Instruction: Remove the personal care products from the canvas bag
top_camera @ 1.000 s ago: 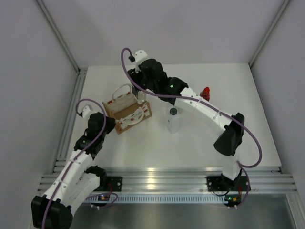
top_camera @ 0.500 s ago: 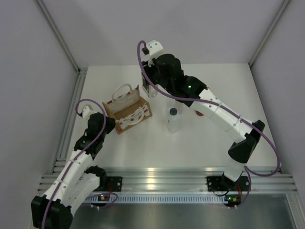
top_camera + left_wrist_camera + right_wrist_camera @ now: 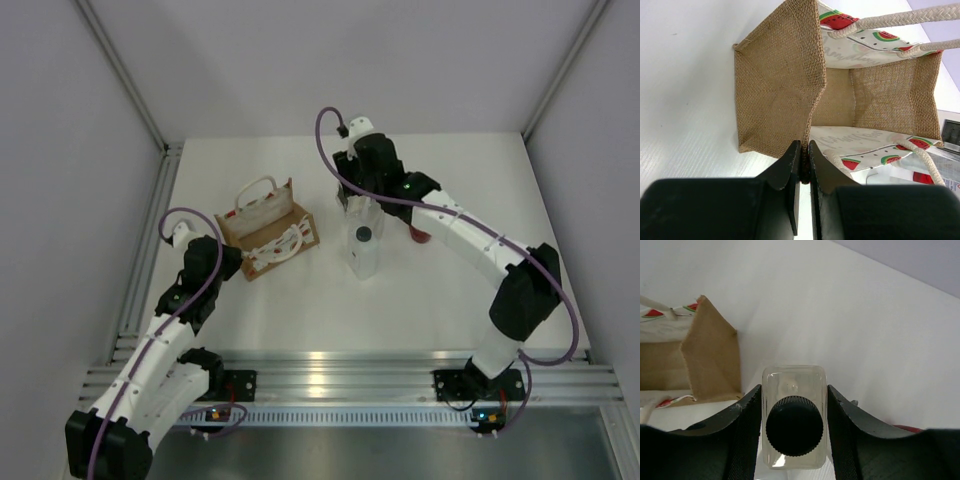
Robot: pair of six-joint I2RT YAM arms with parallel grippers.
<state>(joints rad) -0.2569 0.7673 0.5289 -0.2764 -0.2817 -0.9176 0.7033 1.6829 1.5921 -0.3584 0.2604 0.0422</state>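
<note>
The robot's right gripper will next go down toward the canvas bag [image 3: 265, 232] and let go of the pale dark-capped bottle on the tabletop [image 3: 335, 226] beside the bag, as that spot is empty.
The canvas bag [image 3: 265, 232] stands open on the table, tan with white handles and a watermelon print. In the left wrist view the bag [image 3: 775, 90] shows a bare burlap inside. My left gripper [image 3: 232, 262] is shut on the bag's near side edge, which is pinched between the jaws [image 3: 804, 146]. My right gripper [image 3: 352, 203] is shut on the pale dark-capped bottle [image 3: 794, 426], held right of the bag and just behind the white bottle with grey cap [image 3: 364, 252]. The red bottle [image 3: 423, 236] is mostly hidden behind the right arm. The silvery tube is not clearly seen.
A glossy silvery thing with a red patch [image 3: 920, 172] lies past the bag's printed side; I cannot tell what it is. White walls and metal rails [image 3: 150, 250] bound the table on the left, back and right.
My right gripper has moved right from over the bag with the pale bottle in it, to just behind the white bottle. The left gripper and bag have not moved.
</note>
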